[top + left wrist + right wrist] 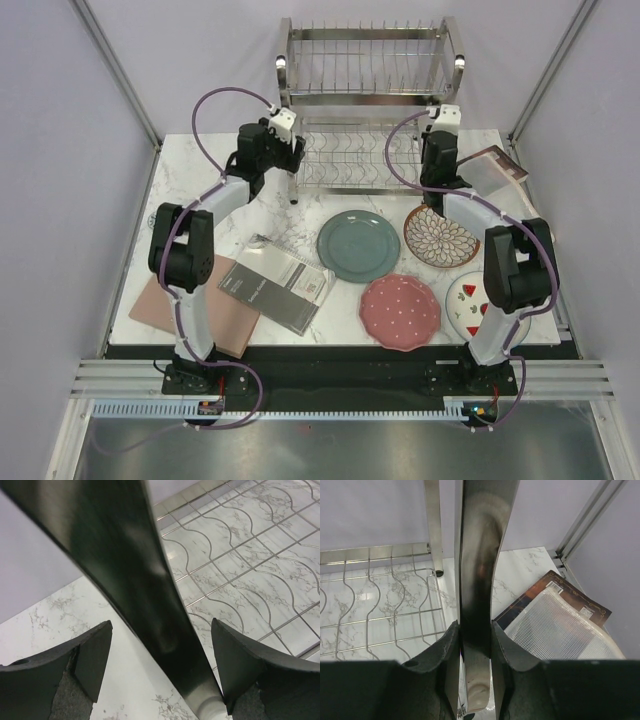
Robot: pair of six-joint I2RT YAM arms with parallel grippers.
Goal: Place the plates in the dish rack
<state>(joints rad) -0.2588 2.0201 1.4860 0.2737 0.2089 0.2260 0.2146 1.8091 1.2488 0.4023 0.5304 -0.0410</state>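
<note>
The pink dotted plate's rim facing the booklet lies back and below and is clear to pinch, so my left gripper should move back and down onto it next.
The steel wire dish rack (370, 95) stands at the back of the marble table. My left gripper (291, 162) is at its front left leg (145, 590); the jaws stand open around the leg, which runs close to the right finger (240, 660). My right gripper (438, 150) is shut on the rack's front right leg (477, 595), with both fingers (447, 650) pressed against it. In front of the rack, flat on the table, lie the grey-green plate (358, 246), the petal-pattern plate (441, 236), the pink dotted plate (400, 311) and the strawberry plate (470, 305).
A brown board (190, 310) and a dark grey booklet (275, 285) lie at the front left. A brown packet with white mesh (560, 622) lies right of the rack, near the enclosure's corner post (585, 520). The rack's wire floor (380, 605) is bare.
</note>
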